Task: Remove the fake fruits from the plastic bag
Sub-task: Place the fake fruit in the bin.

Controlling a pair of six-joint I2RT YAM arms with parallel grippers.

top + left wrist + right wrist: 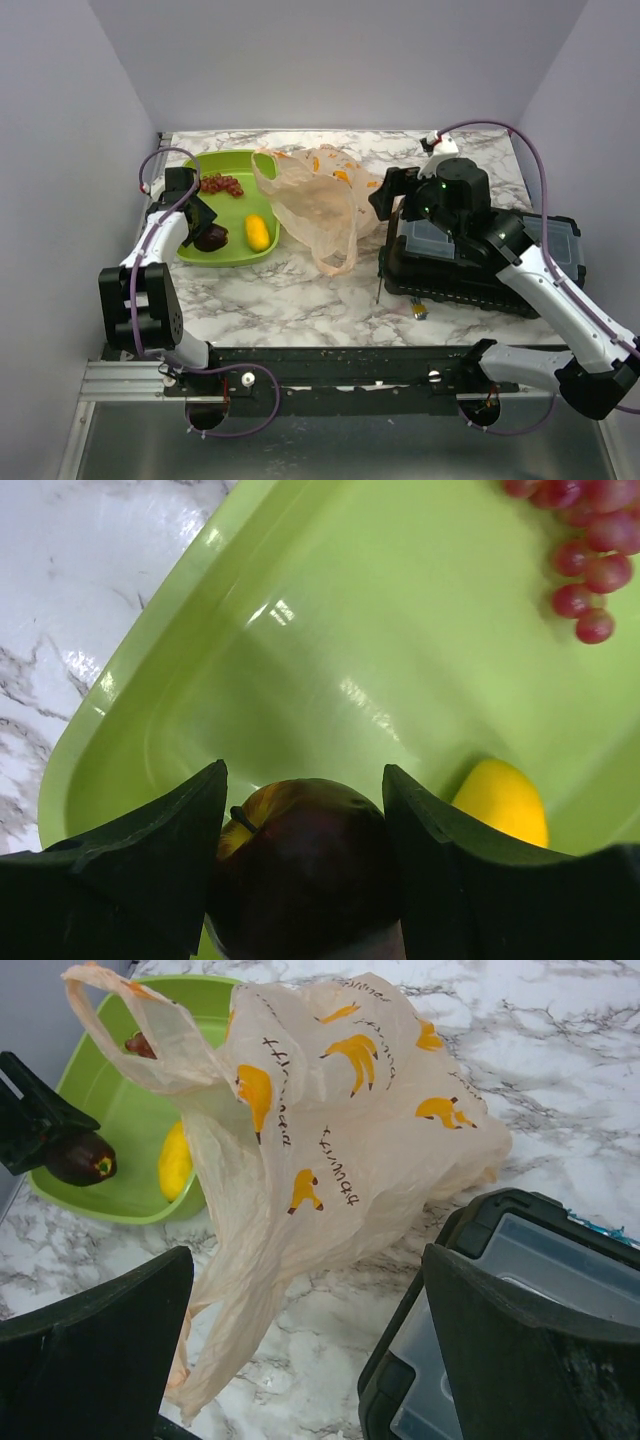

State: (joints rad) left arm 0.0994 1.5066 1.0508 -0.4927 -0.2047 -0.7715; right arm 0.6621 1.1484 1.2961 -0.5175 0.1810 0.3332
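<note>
The apple-like fruit already hangs low beside the yellow mango-like fruit, so my left gripper will next lower it slightly toward the tray's near corner (191,256) and then open.
My left gripper (207,231) is shut on a dark red apple-like fruit (305,865) and holds it low over the near left part of the lime-green tray (330,630). The yellow mango-like fruit (257,232) lies in the tray just right of it. The bunch of dark red grapes (222,184) lies at the tray's far side. The peach plastic bag (320,205) with orange fruit prints lies crumpled right of the tray, one handle over the tray's edge. My right gripper (385,195) is open and empty, hovering at the bag's right side.
A black toolbox with a clear lid (470,270) sits under my right arm at the right. A small yellow-and-dark object (418,310) lies on the marble table in front of it. Walls close in on the left, back and right.
</note>
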